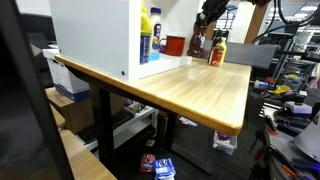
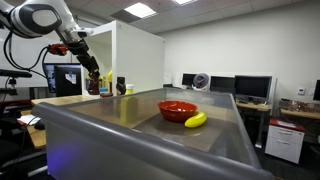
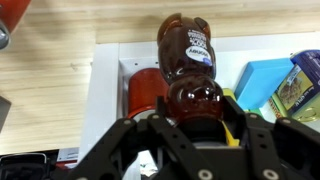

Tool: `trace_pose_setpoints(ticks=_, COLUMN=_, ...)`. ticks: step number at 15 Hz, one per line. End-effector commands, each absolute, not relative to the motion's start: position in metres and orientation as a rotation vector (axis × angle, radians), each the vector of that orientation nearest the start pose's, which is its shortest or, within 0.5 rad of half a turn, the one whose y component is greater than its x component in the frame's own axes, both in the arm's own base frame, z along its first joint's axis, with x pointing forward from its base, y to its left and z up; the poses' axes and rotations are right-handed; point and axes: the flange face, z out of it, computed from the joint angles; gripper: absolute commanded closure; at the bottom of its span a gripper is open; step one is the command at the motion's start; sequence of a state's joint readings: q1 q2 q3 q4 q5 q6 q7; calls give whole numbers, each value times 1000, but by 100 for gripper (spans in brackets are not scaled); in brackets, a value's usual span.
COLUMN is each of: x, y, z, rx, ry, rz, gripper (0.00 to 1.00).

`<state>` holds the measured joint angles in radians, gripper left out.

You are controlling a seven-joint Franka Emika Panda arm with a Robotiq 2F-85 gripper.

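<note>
I will move my gripper away from the red cup (image 3: 143, 92) next and down to the bare tabletop (image 3: 55, 25) beside the yellow-topped bottle, because that spot is clear of the cabinet.
My gripper (image 3: 190, 118) is shut around a bear-shaped bottle of dark brown liquid (image 3: 186, 48), its fingers on either side of the bottle's upper part. In both exterior views the gripper (image 1: 204, 22) (image 2: 88, 68) holds the bottle (image 1: 197, 43) (image 2: 92, 85) at the far end of a wooden table (image 1: 200, 90), beside the open white cabinet (image 1: 95, 35). I cannot tell whether the bottle's base rests on the table. A red cup (image 3: 143, 92) stands just behind the bottle in the wrist view.
A bottle with a yellow top (image 1: 217, 53) stands next to the held one. A blue bottle (image 1: 147, 40) and the red cup (image 1: 176, 45) sit in the cabinet. A blue box (image 3: 262, 80) lies nearby. A red bowl (image 2: 177, 109) and a banana (image 2: 195, 120) lie in a grey tub.
</note>
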<state>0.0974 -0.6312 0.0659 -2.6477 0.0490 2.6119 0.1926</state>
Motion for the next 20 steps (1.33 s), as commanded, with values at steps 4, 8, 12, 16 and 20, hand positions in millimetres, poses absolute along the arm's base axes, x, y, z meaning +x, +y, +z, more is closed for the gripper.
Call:
trace_pose_setpoints(ticks=4, x=376, y=19, z=501, rx=-2923, ry=-34, rz=-846, gripper=67)
trace_pose_setpoints(ticks=8, x=379, y=-18, z=493, rx=-2907, ry=-40, rz=-843, gripper=67)
trace_pose_setpoints(ticks=12, x=379, y=-43, z=490, rx=-2876, ry=-45, rz=-873, gripper=67)
trace_pose_setpoints(ticks=16, x=382, y=-58, z=483, rx=-2814, ry=-54, rz=-888, gripper=67)
trace_pose_setpoints(ticks=20, x=381, y=-66, z=477, rx=-2867, ry=5, rz=-796, gripper=67)
